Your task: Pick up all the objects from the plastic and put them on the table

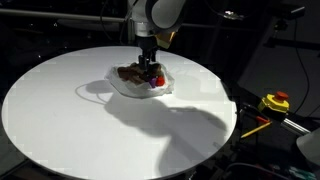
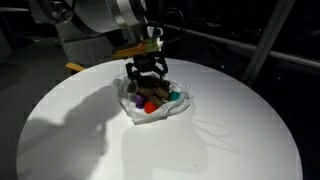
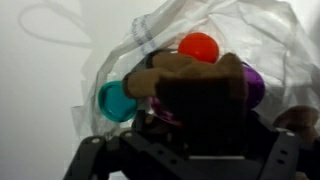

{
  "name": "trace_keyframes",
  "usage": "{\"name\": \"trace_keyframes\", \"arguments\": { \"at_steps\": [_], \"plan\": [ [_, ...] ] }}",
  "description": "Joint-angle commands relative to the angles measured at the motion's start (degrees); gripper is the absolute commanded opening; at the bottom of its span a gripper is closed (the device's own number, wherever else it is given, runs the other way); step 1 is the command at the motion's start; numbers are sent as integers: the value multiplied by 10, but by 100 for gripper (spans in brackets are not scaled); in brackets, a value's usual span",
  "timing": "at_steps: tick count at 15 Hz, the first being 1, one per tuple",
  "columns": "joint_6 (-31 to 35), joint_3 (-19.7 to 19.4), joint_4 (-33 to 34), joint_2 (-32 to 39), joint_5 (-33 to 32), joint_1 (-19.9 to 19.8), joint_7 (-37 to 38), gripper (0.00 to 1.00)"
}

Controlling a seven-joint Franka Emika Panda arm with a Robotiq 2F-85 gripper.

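My gripper stays low over the pile and closes its fingers on the brown toy next.
A crumpled clear plastic bag [image 1: 130, 88] lies near the middle of the round white table [image 1: 60, 120]; it also shows in the other exterior view [image 2: 180, 108] and in the wrist view [image 3: 250, 30]. On it lie a brown plush toy [image 3: 190, 68], a red ball [image 3: 198, 45], a teal object [image 3: 113, 100] and a purple object [image 3: 255, 88]. My gripper [image 2: 149, 78] is lowered onto the pile, its fingers straddling the brown toy [image 1: 126, 72]. The toy fills the space between the jaws, but they are open and do not grip it yet.
The table edge drops off to a dark surround. A yellow and red emergency-stop button [image 1: 275, 101] and a thin rod lie beyond the table's rim. A faint looped shadow of my cable lies on the table beside the bag.
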Motion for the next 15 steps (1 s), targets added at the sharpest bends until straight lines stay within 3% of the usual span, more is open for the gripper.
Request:
{"name": "trace_keyframes", "arguments": {
  "at_steps": [1,2,10,13,15],
  "plan": [
    [0,-32,43,34,-47,31,46,92],
    [-1,-32,47,40,-47,32,47,74],
    [-2,-29,35,16,-36,33,48,13],
    [-3,-28,2,-30,-22,23,56,8],
    [0,-29,-29,-69,-15,16,69,11]
  ]
}}
